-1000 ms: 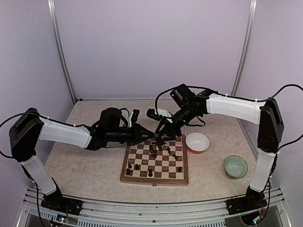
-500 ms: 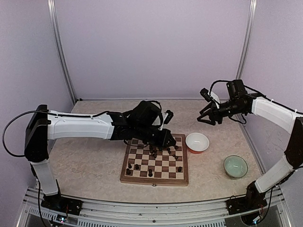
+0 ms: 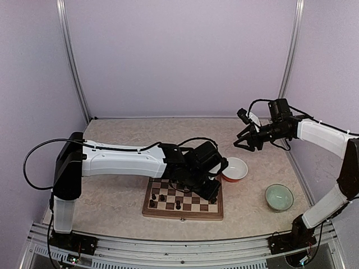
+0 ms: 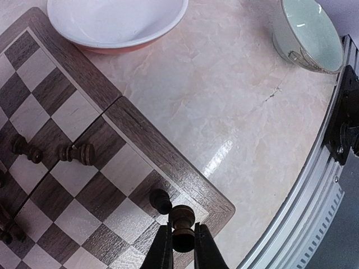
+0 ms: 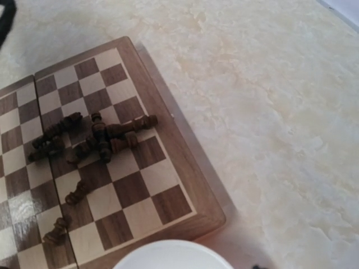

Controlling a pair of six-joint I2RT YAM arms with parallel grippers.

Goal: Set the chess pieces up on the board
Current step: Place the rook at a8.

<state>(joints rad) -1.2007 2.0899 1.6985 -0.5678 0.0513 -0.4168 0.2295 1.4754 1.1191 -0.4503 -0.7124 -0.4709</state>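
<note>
The left gripper brings the dark piece down onto the light corner square point(image 3: 212, 208) point(image 4: 195, 212) next, since that square lies below the gripper. It then releases the piece clear of the standing piece beside it.
The board point(image 3: 182, 211) lies at the table's front middle. My left gripper point(image 3: 213, 194) reaches over its near right corner and is shut on a dark chess piece point(image 4: 183, 223), held upright just above the corner square. Another piece point(image 4: 160, 200) stands on the square beside it. Two pieces point(image 4: 78, 152) lie toppled further in. A pile of fallen pieces point(image 5: 95, 137) lies near the board's far edge in the right wrist view. Three pieces point(image 3: 161, 197) stand on the near left squares. My right gripper point(image 3: 241, 143) hovers open and empty at the back right, away from the board.
A white bowl with a red outside point(image 3: 234, 168) sits just off the board's far right corner; it also shows in the left wrist view point(image 4: 118, 22). A pale green bowl point(image 3: 279, 196) stands further right, near the table's front rail point(image 4: 314, 185).
My left arm has swept right across the board to its near right corner. My right arm pulled away from the board to the back right, then stayed nearly still.
</note>
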